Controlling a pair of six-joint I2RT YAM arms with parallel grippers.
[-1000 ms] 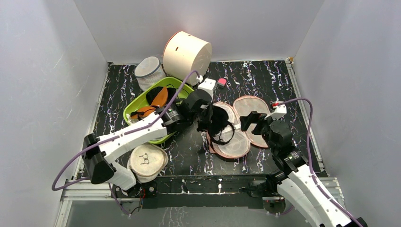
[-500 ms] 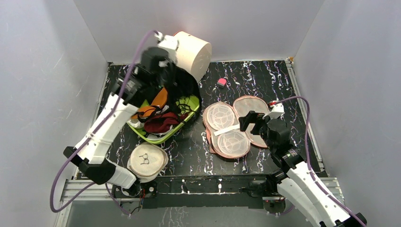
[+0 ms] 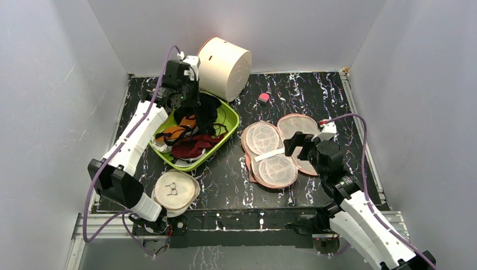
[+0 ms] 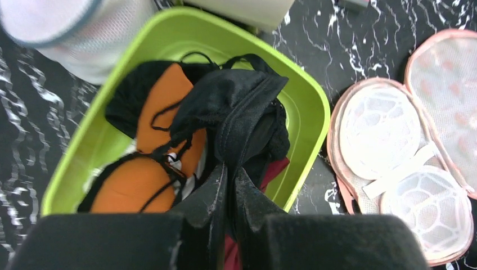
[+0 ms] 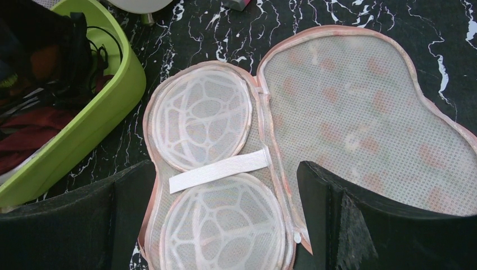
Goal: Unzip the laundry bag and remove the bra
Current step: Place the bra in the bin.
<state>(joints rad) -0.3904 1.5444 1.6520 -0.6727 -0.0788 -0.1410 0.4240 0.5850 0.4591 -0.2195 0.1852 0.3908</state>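
Observation:
I will next lower my left gripper and draw it back toward the maroon bra (image 3: pixel 191 147) to release the black bra (image 3: pixel 207 109), because that spot is below the gripper and farther back.
The laundry bag (image 3: pixel 277 151) lies unzipped and spread open on the black marble table, its white mesh cup frames and an elastic strap showing; it also shows in the right wrist view (image 5: pixel 337 101) and the left wrist view (image 4: pixel 388 140). No bra is in it. My left gripper (image 3: pixel 188 100) is shut on the black bra (image 3: pixel 207 109) and holds it over the green bin (image 3: pixel 232 121). In the left wrist view my gripper (image 4: pixel 229 171) pinches the bra (image 4: pixel 242 107), which drapes into the bin (image 4: pixel 306 93). My right gripper (image 3: pixel 298 145) is open and empty just above the bag (image 5: pixel 225 177).
The bin also holds an orange-lined bra (image 4: pixel 163 101) and a maroon bra (image 3: pixel 188 147). A cream drum (image 3: pixel 225 62) lies behind the bin, a white mesh cylinder (image 4: pixel 73 28) to its left. A round cream pouch (image 3: pixel 174 190) sits front left. A small pink object (image 3: pixel 262 97) lies at the back.
My left gripper lifted the black bra out of the open bag, swung it left and up, and has now lowered it over the green bin. The right arm has barely moved.

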